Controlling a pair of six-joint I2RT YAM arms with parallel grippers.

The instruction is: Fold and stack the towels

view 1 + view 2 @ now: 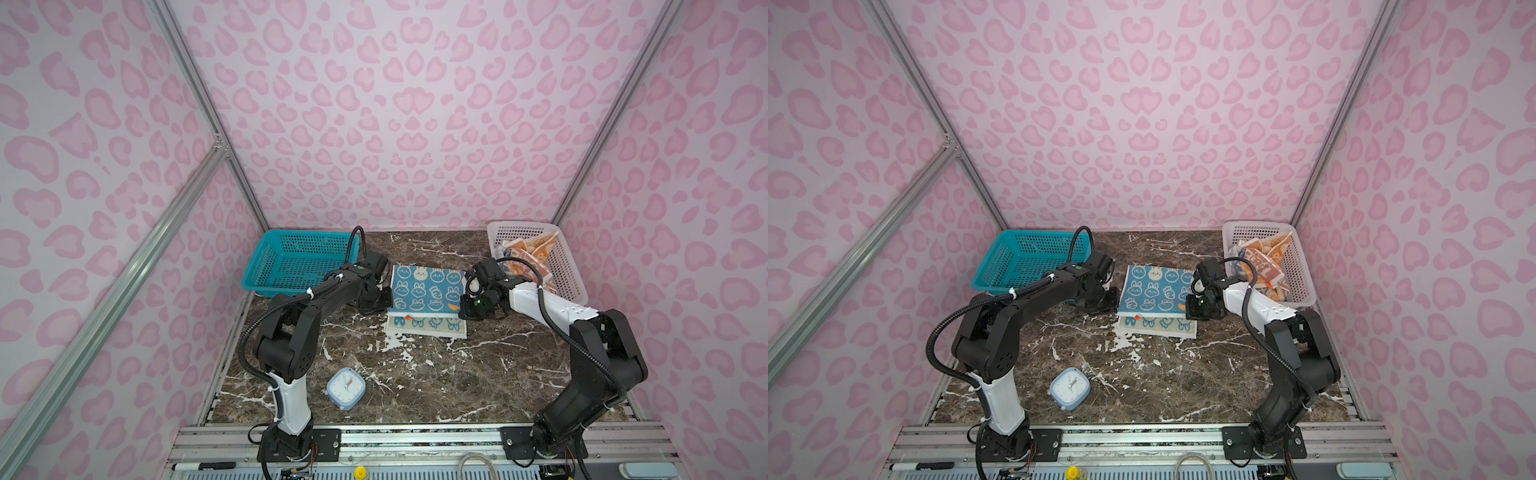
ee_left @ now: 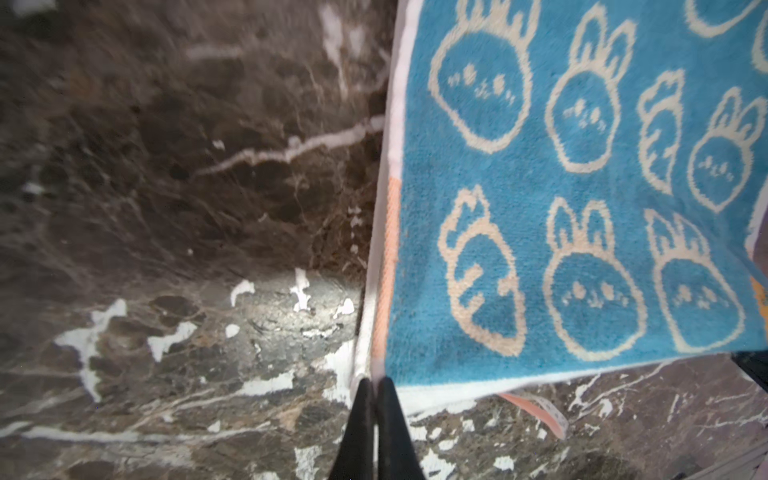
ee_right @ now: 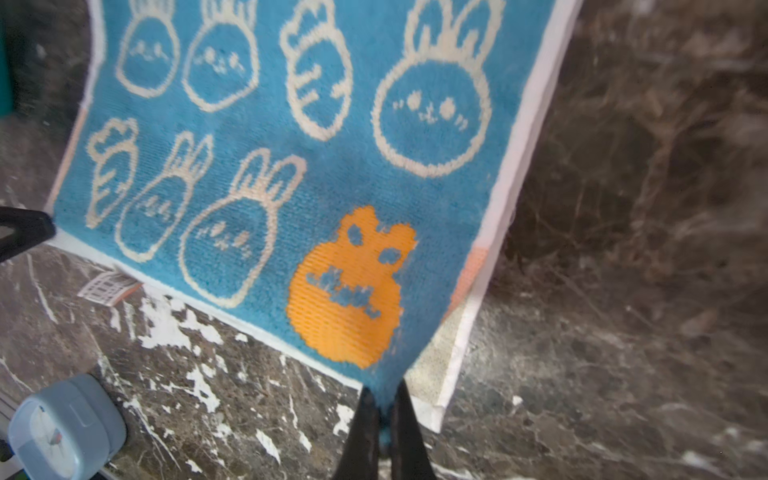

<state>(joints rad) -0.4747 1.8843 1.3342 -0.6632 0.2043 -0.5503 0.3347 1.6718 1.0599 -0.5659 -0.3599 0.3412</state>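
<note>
My left gripper draws the towel's white hem down and back toward my base next, onto the still uncovered cream strip (image 1: 395,326) below the gripper, and releases the hem there.
A blue towel (image 1: 424,289) (image 1: 1152,291) with cream rabbit outlines lies mid-table, its far half folded forward over the near half so only a strip of its cream side (image 1: 428,327) shows in front. My left gripper (image 1: 376,305) (image 2: 374,384) is shut on the near left corner of the blue layer. My right gripper (image 1: 467,311) (image 3: 384,399) is shut on the near right corner, beside an orange rabbit print (image 3: 349,291). Both corners are raised slightly off the table. An orange-and-cream towel (image 1: 528,253) (image 1: 1264,253) lies crumpled in the white basket.
The white mesh basket (image 1: 569,274) stands at the back right, just behind my right arm. A teal mesh basket (image 1: 299,262) stands at the back left beside my left arm. A small blue clock (image 1: 345,388) (image 3: 62,428) sits near the front on the marble table (image 1: 457,374).
</note>
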